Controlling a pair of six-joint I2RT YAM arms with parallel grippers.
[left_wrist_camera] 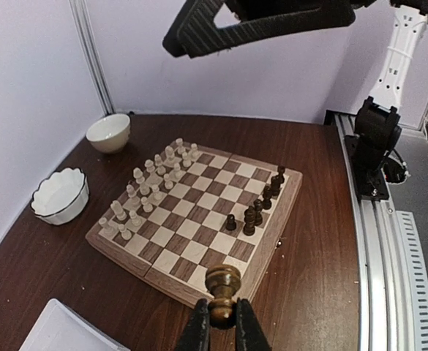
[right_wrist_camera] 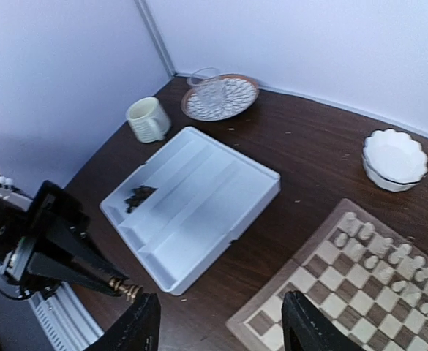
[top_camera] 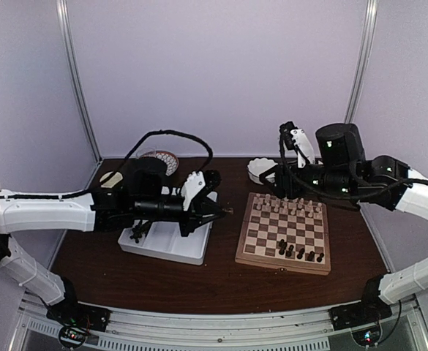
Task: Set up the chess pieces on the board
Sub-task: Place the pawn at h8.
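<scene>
I will swing my left gripper across, tilt it down, lower it and release the dark chess piece, because the board's empty near corner square [top_camera: 249, 248] is below my left gripper, to its right in the top view.
The board [top_camera: 272, 235] lies right of centre, with several dark chess pieces [top_camera: 298, 253] along its near edge and pale chessmen [top_camera: 291, 208] along its far rows. My left gripper [left_wrist_camera: 223, 325] is shut on one dark chess piece [left_wrist_camera: 223, 284], held above the table just off the board's [left_wrist_camera: 199, 228] corner. In the top view this gripper [top_camera: 224, 211] hangs between the white tray [top_camera: 175, 247] and the board. My right gripper [right_wrist_camera: 221, 330] stands open and empty above the board's [right_wrist_camera: 323, 294] far left edge. More dark pieces [right_wrist_camera: 139, 196] lie in the tray's [right_wrist_camera: 199, 191] end compartment.
A white scalloped bowl [top_camera: 259, 168] sits behind the board. A cream cup [right_wrist_camera: 148, 119] and a patterned plate [right_wrist_camera: 221, 96] stand at the back left. A small round bowl [left_wrist_camera: 110, 131] sits by the wall. The right arm's base [left_wrist_camera: 374, 146] stands on the rail.
</scene>
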